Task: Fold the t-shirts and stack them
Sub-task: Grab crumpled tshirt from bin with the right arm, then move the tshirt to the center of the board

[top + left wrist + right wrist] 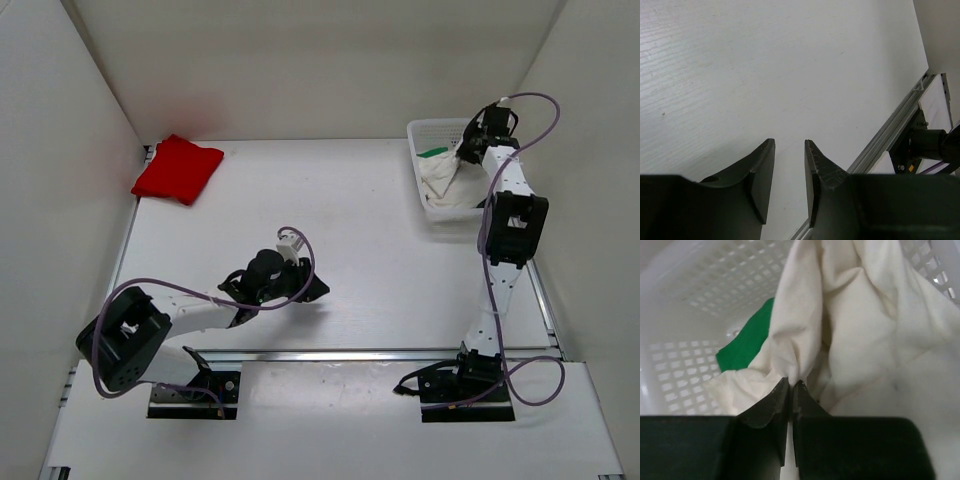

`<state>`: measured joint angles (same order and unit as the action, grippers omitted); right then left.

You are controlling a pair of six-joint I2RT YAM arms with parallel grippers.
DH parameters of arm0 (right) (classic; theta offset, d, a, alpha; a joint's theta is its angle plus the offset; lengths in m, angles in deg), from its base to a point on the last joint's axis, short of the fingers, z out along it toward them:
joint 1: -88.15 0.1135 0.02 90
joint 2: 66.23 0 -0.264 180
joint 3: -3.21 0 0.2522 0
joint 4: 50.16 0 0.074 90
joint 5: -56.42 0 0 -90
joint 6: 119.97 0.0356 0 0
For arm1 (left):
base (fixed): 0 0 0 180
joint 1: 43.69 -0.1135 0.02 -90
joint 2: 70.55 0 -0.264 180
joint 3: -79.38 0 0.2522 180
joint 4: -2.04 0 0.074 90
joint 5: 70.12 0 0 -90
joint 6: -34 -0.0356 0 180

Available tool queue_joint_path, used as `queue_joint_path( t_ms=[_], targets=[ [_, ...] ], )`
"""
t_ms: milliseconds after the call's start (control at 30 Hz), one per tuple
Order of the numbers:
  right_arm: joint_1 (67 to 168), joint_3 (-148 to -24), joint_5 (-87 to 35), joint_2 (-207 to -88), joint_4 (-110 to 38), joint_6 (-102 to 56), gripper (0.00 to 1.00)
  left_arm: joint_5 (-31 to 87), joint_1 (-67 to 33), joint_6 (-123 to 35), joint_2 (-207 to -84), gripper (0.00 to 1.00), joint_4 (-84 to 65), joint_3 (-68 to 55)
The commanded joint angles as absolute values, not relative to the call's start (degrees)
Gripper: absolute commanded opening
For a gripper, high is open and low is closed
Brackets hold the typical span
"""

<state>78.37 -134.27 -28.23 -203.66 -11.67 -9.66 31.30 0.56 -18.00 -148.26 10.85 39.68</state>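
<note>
My right gripper will next lift out of the basket, carry the off-white t-shirt (443, 181) toward the red one, lower and release it midway, where the table is bare.
A bright red t-shirt (178, 169) lies folded at the table's far left. Inside the white mesh basket (427, 130) at the far right, an off-white t-shirt (443, 181) lies bunched up, with a green t-shirt (433, 153) showing behind it. My right gripper (468, 150) reaches into the basket and is shut on a fold of the off-white t-shirt (840, 330); its tips (791, 384) pinch the cloth, and the green t-shirt (747, 347) lies just to the left. My left gripper (789, 144) hovers open over bare table (765, 65) with nothing between its fingers; it sits near the front middle (318, 290).
White walls (60, 150) close in the table on the left, back and right. A metal rail (380, 353) runs along the table's near edge, with the two arm bases (195, 395) below it. The basket wall (705, 285) rises close around the right gripper.
</note>
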Motion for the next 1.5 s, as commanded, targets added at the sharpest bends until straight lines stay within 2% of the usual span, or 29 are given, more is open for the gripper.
queue_joint_path(
  t_ms=[0,267,333,433,567,633,767,933,1000,1133,1267,1333,1400,1467],
  targets=[
    [80.5,-132.02,-28.83,-188.87,-15.48,-11.6,0.0,33.93,0.43,-17.59,-148.16,0.41,12.1,37.76],
    [89.19,-127.01,-29.09,-164.69,-16.88,-16.26,0.0,37.81,-7.04,-17.06,-143.77,0.42,7.44,35.3],
    [96.46,-127.79,-32.6,-159.42,-17.77,-18.89,0.0,38.6,-10.11,-16.97,-141.66,0.42,5.78,34.42],
    [108.31,-135.32,-40.05,-157.47,-15.66,-25.81,0.0,40.88,-15.11,-15.4,-137.36,0.42,4.63,34.77],
    [125.37,-138.35,-48.77,-156.41,-19.42,-36.28,0.0,42.12,-23.72,-13.46,-131.47,0.44,2.26,35.99],
    [129.52,-138.78,-50.45,-156.06,-20.22,-37.35,0.01,43.95,-28.11,-12.85,-127.09,0.45,1.38,37.13],
    [125.97,-137.56,-42.91,-157.72,-16.72,-30.35,0.0,44.49,-34.19,-13.19,-121.88,0.47,-3.0,37.75],
    [117.96,-114.14,-25.43,-158.16,-24.94,-15.5,0.01,43.26,-35.35,-15.04,-119.5,0.48,-5.65,38.98],
    [116.46,-111.19,-23.65,-161.14,-25.94,-12.84,0.0,43.61,-35.43,-15.39,-119.77,0.49,-6.88,39.95],
    [116.45,-118.72,-22.68,-171.23,-21.03,-14.14,0.0,43.0,-35.78,-16.35,-120.03,0.48,-8.02,41.62],
    [116.28,-136.78,-22.24,-183.18,-11.13,-15.46,0.01,40.91,-32.55,-16.18,-120.47,0.49,-8.99,42.94],
    [117.15,-145.96,-22.5,-187.59,-5.83,-16.7,0.1,37.57,-30.52,-17.41,-120.9,0.51,-9.61,42.06],
    [116.89,-154.74,-23.9,-192.16,-0.3,-17.4,0.36,34.22,-27.97,-18.37,-122.4,0.51,-9.7,38.83],
    [115.93,-158.44,-23.91,-194.19,3.91,-17.41,0.49,29.83,-25.95,-18.73,-125.37,0.52,-9.35,36.8]
  ],
)
